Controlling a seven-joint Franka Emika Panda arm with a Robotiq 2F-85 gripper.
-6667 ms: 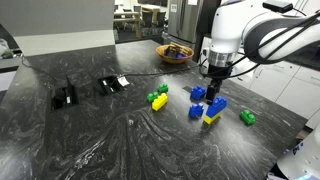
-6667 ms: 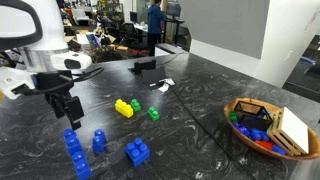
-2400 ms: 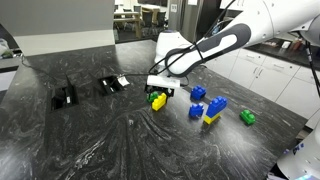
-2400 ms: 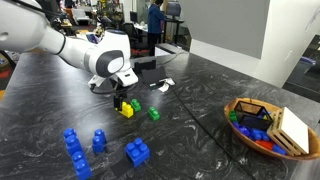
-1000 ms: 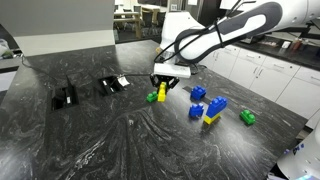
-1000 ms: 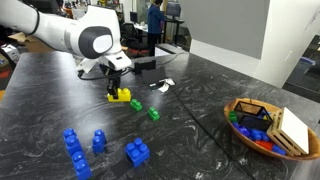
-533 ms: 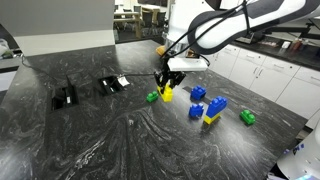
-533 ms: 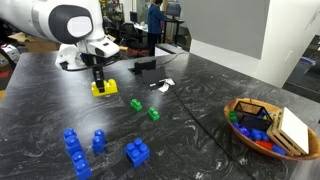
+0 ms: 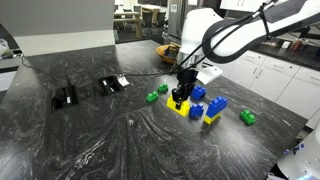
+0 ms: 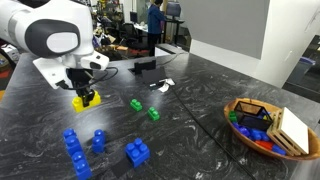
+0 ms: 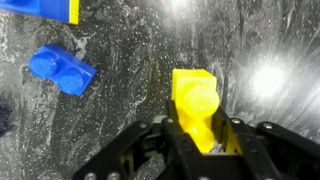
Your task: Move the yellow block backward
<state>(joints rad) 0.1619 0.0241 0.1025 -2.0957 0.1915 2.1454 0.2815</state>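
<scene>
The bare tabletop nearer my base than my gripper is clear of bricks, so next I need to draw my gripper back, bring it down and let go of the yellow block (image 9: 177,106) there.
The yellow block (image 11: 195,100), a small studded brick, is clamped between the black fingers of my gripper (image 11: 197,138), which is shut on it. In both exterior views the gripper (image 9: 179,98) (image 10: 85,94) points straight down and holds the yellow block (image 9: 177,106) (image 10: 81,102) at or just above the dark marble table; I cannot tell whether it touches. The block is right beside the blue bricks (image 9: 198,93) and apart from the two green bricks (image 9: 152,97) (image 10: 136,103).
A blue brick (image 11: 62,70) lies close to the held block, and a blue-and-yellow joined brick (image 9: 214,108) lies beyond it. Another green brick (image 9: 247,117) is near the table edge. A bowl (image 9: 175,52) stands at the back; a basket (image 10: 240,104) holds toys. Black holders (image 9: 65,97) lie apart.
The gripper has carried the yellow block away from the two green bricks and over to the group of blue bricks. It was open earlier and is now shut on the block.
</scene>
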